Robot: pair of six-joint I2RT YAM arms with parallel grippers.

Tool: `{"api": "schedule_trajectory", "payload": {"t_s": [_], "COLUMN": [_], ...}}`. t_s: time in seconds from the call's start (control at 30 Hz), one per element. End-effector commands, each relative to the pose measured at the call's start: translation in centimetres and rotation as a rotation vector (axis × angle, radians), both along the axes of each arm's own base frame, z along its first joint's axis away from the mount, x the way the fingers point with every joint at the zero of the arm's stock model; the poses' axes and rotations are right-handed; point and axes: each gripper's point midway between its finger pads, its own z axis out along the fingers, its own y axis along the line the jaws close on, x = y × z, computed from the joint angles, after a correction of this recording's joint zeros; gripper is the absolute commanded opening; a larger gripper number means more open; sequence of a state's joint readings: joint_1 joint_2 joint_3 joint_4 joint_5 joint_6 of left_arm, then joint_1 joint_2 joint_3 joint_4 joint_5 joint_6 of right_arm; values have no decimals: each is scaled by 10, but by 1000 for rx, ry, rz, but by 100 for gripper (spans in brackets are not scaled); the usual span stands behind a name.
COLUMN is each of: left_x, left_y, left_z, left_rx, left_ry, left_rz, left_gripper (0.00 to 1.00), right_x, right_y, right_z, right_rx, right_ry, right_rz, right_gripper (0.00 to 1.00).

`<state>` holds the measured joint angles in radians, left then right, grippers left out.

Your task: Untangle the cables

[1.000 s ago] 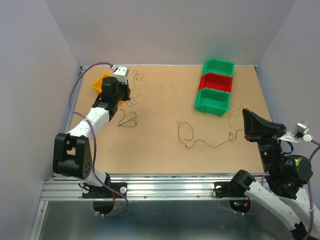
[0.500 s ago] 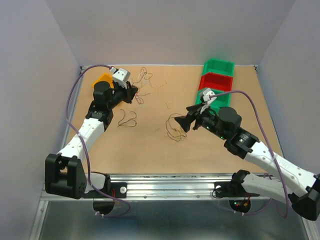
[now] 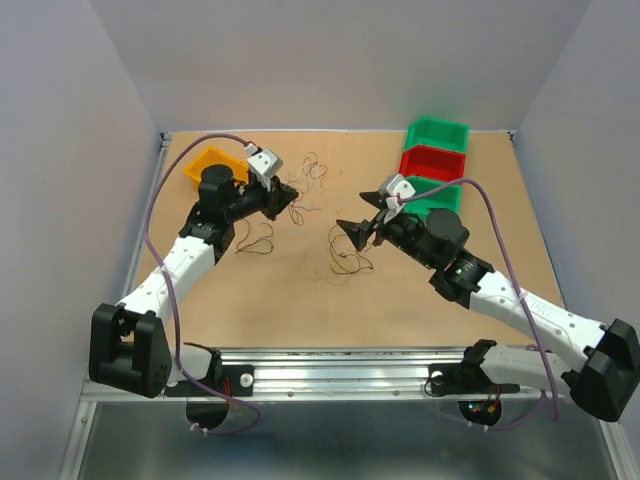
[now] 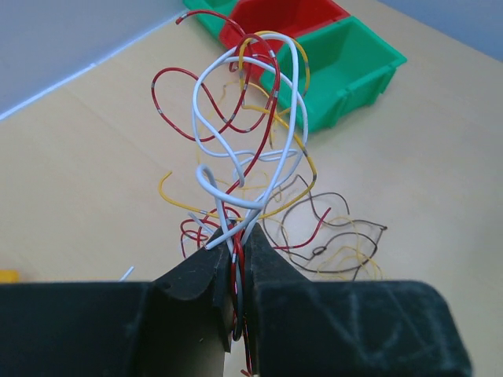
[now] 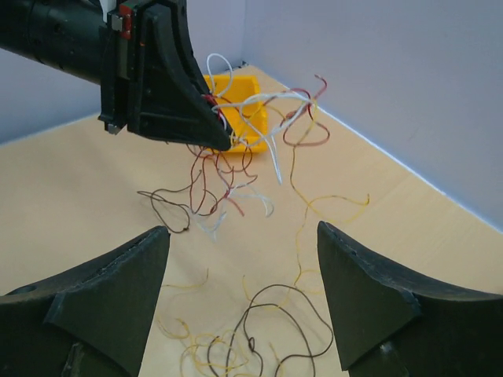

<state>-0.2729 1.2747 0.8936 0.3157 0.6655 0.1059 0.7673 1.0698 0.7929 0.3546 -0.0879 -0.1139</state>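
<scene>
The yellow cable is still tangled with the red and white ones I hold, so my left gripper will move toward the orange bin next and then release the red and white cables over the tabletop near the dark cable by my left forearm.
A tangle of red, white and yellow cables (image 3: 305,185) hangs lifted off the table, and my left gripper (image 3: 288,197) is shut on its lower strands. The left wrist view has the loops (image 4: 251,118) rising from the closed gripper (image 4: 236,251). My right gripper (image 3: 350,232) stands open just right of the tangle, facing it, nothing between its fingers. Below it a dark cable (image 3: 345,262) lies looped with thin yellow wire on the table. From the right wrist, that dark cable (image 5: 275,314) lies under the open gripper (image 5: 242,229), with the left gripper (image 5: 212,133) beyond.
An orange bin (image 3: 210,165) sits at the back left behind the left arm. A row of green (image 3: 437,133), red (image 3: 432,163) and green (image 3: 440,195) bins stands at the back right. Another dark cable loop (image 3: 255,240) lies beside the left forearm.
The right arm swung from the table's right edge to the middle and opened its jaws. The left gripper carried the tangle rightward, still shut on it.
</scene>
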Motion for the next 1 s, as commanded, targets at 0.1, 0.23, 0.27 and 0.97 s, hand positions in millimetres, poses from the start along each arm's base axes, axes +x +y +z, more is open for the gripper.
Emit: {"api": "schedule_trajectory", "payload": {"t_s": [0.1,0.23,0.27,0.97], "left_x": [-30,-39,-40,-60], "left_y": [-36,-37,-37,-34], "left_z": [15,19,21,36], "left_rx": [51,54,54,64], "left_ry": [-68,-71,-73,-102], "left_rz": [-177,-198,-201,-246], "left_gripper": [4,4,4,5], "right_x": [34,52,54,104], "right_y": [6,4,5,8], "right_z": [-19,-40,-43,-82], "right_rx": [-120,-176,-186,-267], "right_ry": [-112,-127,-131,-185], "right_rz": [-83,-151,-153,-327], "right_gripper": [79,79,79,54]}}
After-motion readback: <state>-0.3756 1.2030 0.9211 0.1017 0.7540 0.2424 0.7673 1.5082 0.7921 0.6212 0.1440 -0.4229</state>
